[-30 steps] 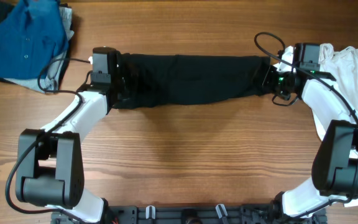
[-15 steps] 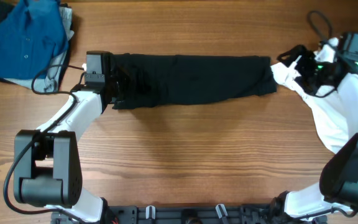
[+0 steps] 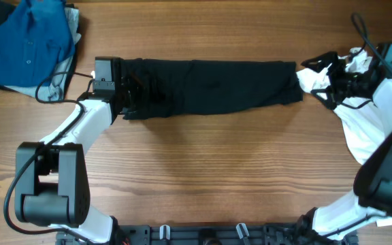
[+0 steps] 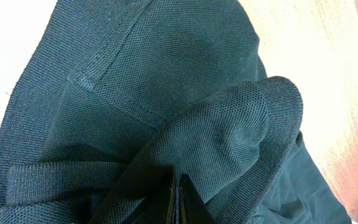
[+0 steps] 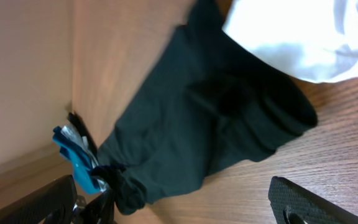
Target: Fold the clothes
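The black T-shirt's loose end lies to the left of my right gripper in the overhead view, so I will move it down and across to close there.
The clothes, a black T-shirt (image 3: 209, 87), lie in a long folded band across the far half of the table. My left gripper (image 3: 129, 95) is at the band's left end, shut on a bunched fold of the black fabric (image 4: 229, 124); its fingertips (image 4: 178, 202) are pressed together in the cloth. My right gripper (image 3: 320, 80) hangs open just past the band's right end, above white cloth. In the right wrist view its fingers (image 5: 303, 202) stand wide apart with only bare wood between them, and the black T-shirt (image 5: 216, 118) lies ahead of them.
A white T-shirt (image 3: 351, 133) is heaped at the right edge, touching the black band's right end. A blue buttoned shirt (image 3: 26, 41) on grey cloth lies at the far left corner. Both arm bases stand at the near edge.
My right gripper has let go of the black T-shirt's right end and drawn back to the right over the white T-shirt. The left gripper shifted slightly left, still shut on the fabric.
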Controlling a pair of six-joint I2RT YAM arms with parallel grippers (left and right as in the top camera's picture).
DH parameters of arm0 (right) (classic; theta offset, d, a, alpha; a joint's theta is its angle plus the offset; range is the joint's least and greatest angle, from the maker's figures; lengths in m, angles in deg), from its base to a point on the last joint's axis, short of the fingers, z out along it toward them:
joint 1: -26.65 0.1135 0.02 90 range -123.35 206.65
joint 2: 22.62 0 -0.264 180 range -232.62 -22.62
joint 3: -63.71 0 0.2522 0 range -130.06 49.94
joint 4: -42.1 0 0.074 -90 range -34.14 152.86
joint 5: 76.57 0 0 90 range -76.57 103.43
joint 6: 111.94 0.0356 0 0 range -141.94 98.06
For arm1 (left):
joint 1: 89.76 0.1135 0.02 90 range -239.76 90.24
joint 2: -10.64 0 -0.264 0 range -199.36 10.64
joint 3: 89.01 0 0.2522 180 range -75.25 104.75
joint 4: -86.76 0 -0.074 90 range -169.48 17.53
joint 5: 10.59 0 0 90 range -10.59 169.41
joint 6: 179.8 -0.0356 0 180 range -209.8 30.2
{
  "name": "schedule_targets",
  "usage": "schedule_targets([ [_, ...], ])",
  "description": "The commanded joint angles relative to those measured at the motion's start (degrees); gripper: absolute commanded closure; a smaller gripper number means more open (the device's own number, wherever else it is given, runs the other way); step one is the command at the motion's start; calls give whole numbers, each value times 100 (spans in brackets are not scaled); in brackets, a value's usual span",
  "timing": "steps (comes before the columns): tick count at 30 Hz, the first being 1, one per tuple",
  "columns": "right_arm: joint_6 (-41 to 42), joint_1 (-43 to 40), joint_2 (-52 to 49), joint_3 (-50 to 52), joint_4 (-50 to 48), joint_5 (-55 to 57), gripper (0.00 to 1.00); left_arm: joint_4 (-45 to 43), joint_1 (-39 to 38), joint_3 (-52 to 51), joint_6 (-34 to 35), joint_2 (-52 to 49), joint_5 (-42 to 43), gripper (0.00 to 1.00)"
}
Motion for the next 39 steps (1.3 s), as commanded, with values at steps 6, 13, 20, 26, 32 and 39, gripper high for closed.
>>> schedule_targets([
  [6,107,-17,-868,11,48,-446,0,11,31,22,-52,59,72,96],
  [13,214,-81,-1099,13,68,-444,0,13,33,22,-52,59,74,96],
  [20,-240,-400,-1235,15,-199,-474,0,35,33,22,-50,59,79,95],
  [26,-1784,-402,-1327,15,-356,-101,0,24,33,22,-50,59,74,93],
  [32,-3191,-127,-1327,15,-531,-87,0,26,33,22,-50,59,74,93],
  [39,-3821,487,-1360,15,-861,-90,0,28,31,24,-48,59,76,92],
])
